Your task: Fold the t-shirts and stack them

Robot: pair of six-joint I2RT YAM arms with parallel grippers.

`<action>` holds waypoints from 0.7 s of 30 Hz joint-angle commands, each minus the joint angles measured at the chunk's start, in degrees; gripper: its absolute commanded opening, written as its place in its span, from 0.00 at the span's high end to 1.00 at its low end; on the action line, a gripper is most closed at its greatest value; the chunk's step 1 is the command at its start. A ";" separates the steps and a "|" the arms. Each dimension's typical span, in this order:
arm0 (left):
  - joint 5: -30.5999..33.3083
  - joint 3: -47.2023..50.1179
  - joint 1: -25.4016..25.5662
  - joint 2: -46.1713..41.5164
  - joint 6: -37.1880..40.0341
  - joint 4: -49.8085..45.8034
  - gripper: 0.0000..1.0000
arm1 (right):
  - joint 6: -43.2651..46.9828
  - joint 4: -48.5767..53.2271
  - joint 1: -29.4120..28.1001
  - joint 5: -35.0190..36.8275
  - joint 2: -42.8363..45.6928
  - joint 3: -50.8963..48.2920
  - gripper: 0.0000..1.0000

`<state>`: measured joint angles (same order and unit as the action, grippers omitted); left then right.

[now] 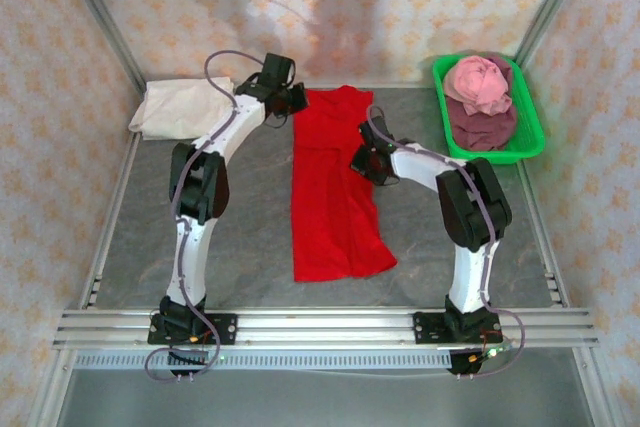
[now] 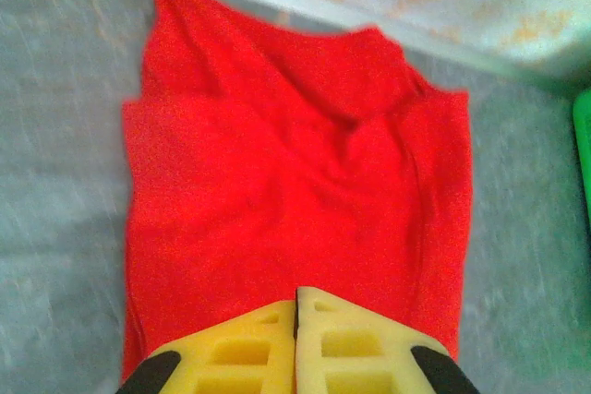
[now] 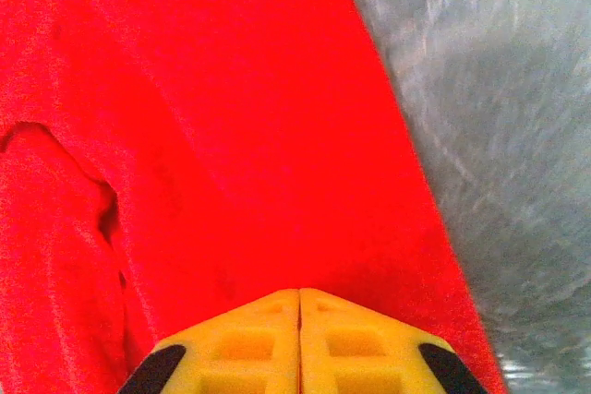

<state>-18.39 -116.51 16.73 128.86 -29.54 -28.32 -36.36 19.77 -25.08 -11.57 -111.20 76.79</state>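
My right gripper moves outward along the red t-shirt next, with its empty fingers shut, over the folded sleeve by the neck end (image 1: 349, 125), and only then opens, because creases still show there.
A bright red t-shirt (image 1: 335, 187) lies as a long narrow strip down the middle of the grey table, its neck end toward the back wall. My left gripper (image 1: 297, 102) is at its far left corner. In the left wrist view the yellow fingers (image 2: 296, 291) are shut tip to tip over the red t-shirt (image 2: 295, 173), with no cloth seen between them. My right gripper (image 1: 361, 160) sits at the strip's right edge; its fingers (image 3: 299, 291) are also shut above the red t-shirt (image 3: 231, 136). A cream-white t-shirt (image 1: 180, 107) lies folded at the back left.
A green tray (image 1: 528, 137) at the back right holds a pink t-shirt (image 1: 478, 82) on a maroon one (image 1: 482, 127). Metal frame rails run along the table's sides and near edge. Bare grey table (image 1: 250, 247) shows on both sides of the red strip.
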 commanded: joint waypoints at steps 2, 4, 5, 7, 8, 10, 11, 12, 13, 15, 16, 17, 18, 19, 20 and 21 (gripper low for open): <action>1.18 12.58 1.32 -7.66 -0.78 7.18 0.94 | 13.23 11.07 -0.12 11.21 -2.64 11.35 0.92; 3.09 20.91 1.86 -12.72 -2.86 12.01 0.95 | 16.21 15.30 -0.06 12.31 -6.89 17.48 0.94; 4.43 24.25 2.22 -15.51 -3.08 13.74 0.95 | 17.28 16.38 -0.06 12.38 -9.24 20.21 0.95; 7.28 30.22 2.88 -21.26 -3.74 15.60 0.95 | 18.43 18.95 -0.07 12.20 -13.61 25.34 0.98; 8.76 33.21 3.36 -24.24 -3.94 16.63 0.95 | 18.80 20.17 -0.06 12.04 -15.81 28.22 1.00; 10.98 38.29 4.23 -28.85 -3.65 18.01 0.94 | 19.32 20.69 -0.06 11.75 -19.03 31.96 1.00; 11.73 40.38 4.51 -30.85 -3.47 18.07 0.94 | 19.91 20.53 -0.06 11.54 -20.66 33.62 1.00; 12.16 42.24 4.75 -32.26 -3.38 18.37 0.95 | 20.48 21.06 -0.12 11.18 -22.29 35.44 1.00; 12.47 44.61 4.93 -33.88 -3.23 19.14 0.95 | 21.19 22.24 -0.06 10.56 -24.36 38.10 1.00; 13.23 49.13 5.14 -36.32 -3.31 20.41 0.95 | 22.32 24.13 -0.06 9.56 -28.12 42.86 1.00; 13.53 51.56 5.15 -37.53 -3.42 21.08 0.95 | 22.94 24.61 -0.08 8.77 -29.82 44.99 1.00; 14.00 53.74 5.15 -38.54 -3.65 21.58 0.95 | 23.24 25.69 -0.11 8.35 -31.73 47.36 1.00; 14.39 55.63 5.15 -39.41 -4.06 22.01 0.95 | 23.10 26.89 -0.06 8.77 -33.23 49.50 1.00; 14.60 57.35 5.15 -40.01 -4.73 22.20 0.95 | 22.39 27.48 -0.07 9.40 -34.45 51.32 1.00; 13.90 58.27 5.15 -40.09 -5.18 22.02 0.95 | 21.28 27.36 0.00 9.87 -35.61 52.51 1.00; 12.60 58.51 5.15 -39.76 -5.19 21.46 0.95 | 19.90 27.18 0.14 9.99 -36.57 53.45 1.00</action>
<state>-6.98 -60.51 21.93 88.84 -33.45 -7.86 -15.57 42.04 -25.08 -2.76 -143.83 127.90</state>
